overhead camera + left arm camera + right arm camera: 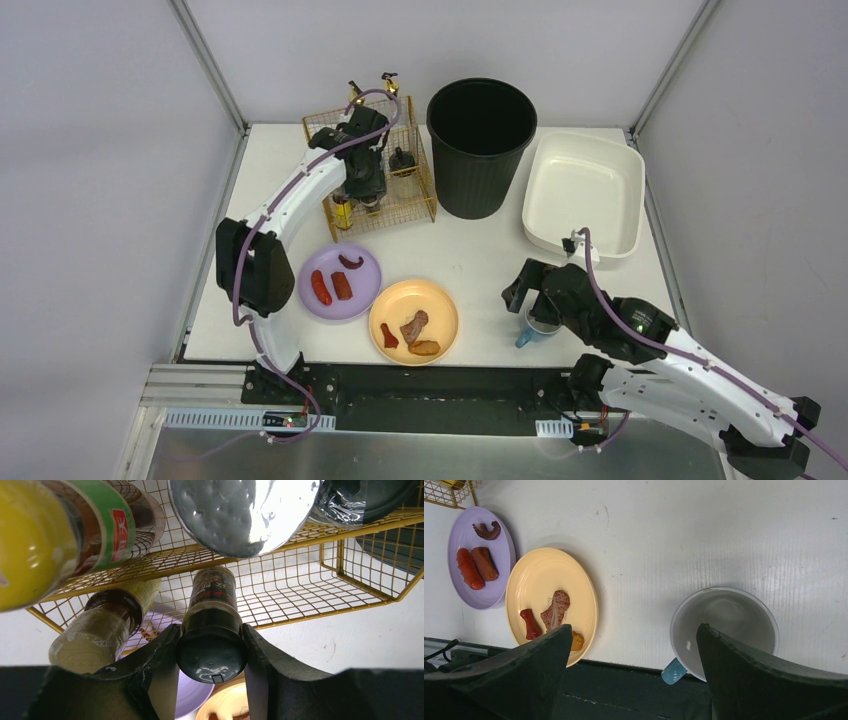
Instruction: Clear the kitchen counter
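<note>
Next I need to bring my left gripper down toward the mesh bottom of the basket's front level (pixel 388 213) (pixel 250 582) to release the bottle's black cap, since the bottle still hangs above that mesh.
The white kitchen counter (pixel 470 250) holds a gold wire basket (pixel 412 208) at the back left. My left gripper (pixel 365 188) reaches into the basket and is shut on the black cap of a dark bottle (pixel 211 630), one finger on each side. The bottle's base points into the basket mesh (pixel 350 580). My right gripper (pixel 528 305) is open near the front edge, over a mug with a blue handle (pixel 724 625). The mug stands upright and empty, and the right finger (pixel 754 680) covers part of its rim. The mug also shows in the top view (pixel 538 328).
A purple plate (pixel 365 295) with sausages and a yellow plate (pixel 440 300) with food pieces sit front centre. A black bin (pixel 481 145) and a white tub (pixel 585 195) stand at the back. More bottles (pixel 100 630) and a silver-lidded jar (pixel 245 510) are in the basket.
</note>
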